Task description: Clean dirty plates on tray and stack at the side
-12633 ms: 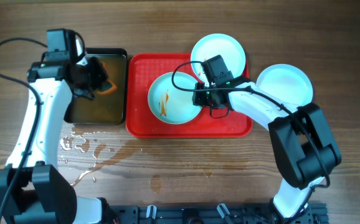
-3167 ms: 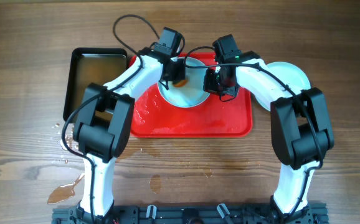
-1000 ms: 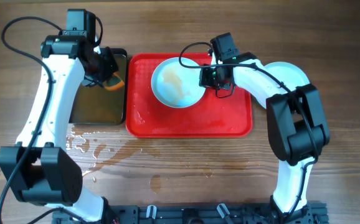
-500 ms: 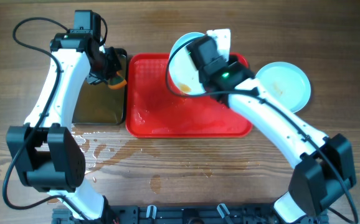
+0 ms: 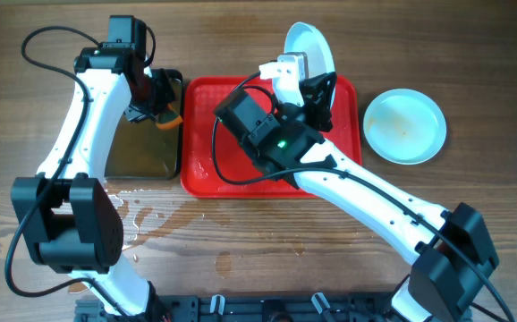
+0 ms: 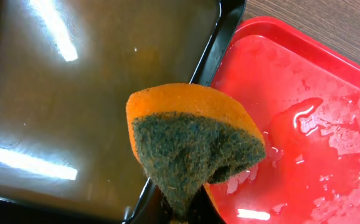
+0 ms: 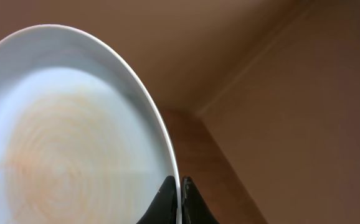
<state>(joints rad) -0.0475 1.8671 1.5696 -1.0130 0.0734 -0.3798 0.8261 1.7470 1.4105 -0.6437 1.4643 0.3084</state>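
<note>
My right gripper swings past the tray (image 5: pixel 214 170) next, turns its tilted plate flat and lowers it for release onto the second plate (image 5: pixel 405 126), because that one is at the side.
My right gripper (image 5: pixel 319 93) is shut on the rim of one plate (image 5: pixel 309 45) and holds it tilted on edge in the air above the back of the red tray (image 5: pixel 214 170). In the right wrist view the plate (image 7: pixel 74 137) shows faint orange-brown smear rings, and the fingers (image 7: pixel 179 186) pinch its rim. A second plate (image 5: pixel 406 125) lies on the table right of the tray, with a faint stain. A third plate does not show. My left gripper (image 5: pixel 156 107) is shut on an orange and green sponge (image 6: pixel 192 137) over the edge between pan and tray.
A black pan (image 5: pixel 138 152) of brownish water stands left of the tray; it also shows in the left wrist view (image 6: pixel 74 93). The tray floor (image 6: pixel 304 124) is wet. Water puddles (image 5: pixel 124 210) lie on the wooden table at the front left.
My right arm has lifted the plate off the tray and swung it up and to the back right, tilting it on edge. The left arm with the sponge has barely moved.
</note>
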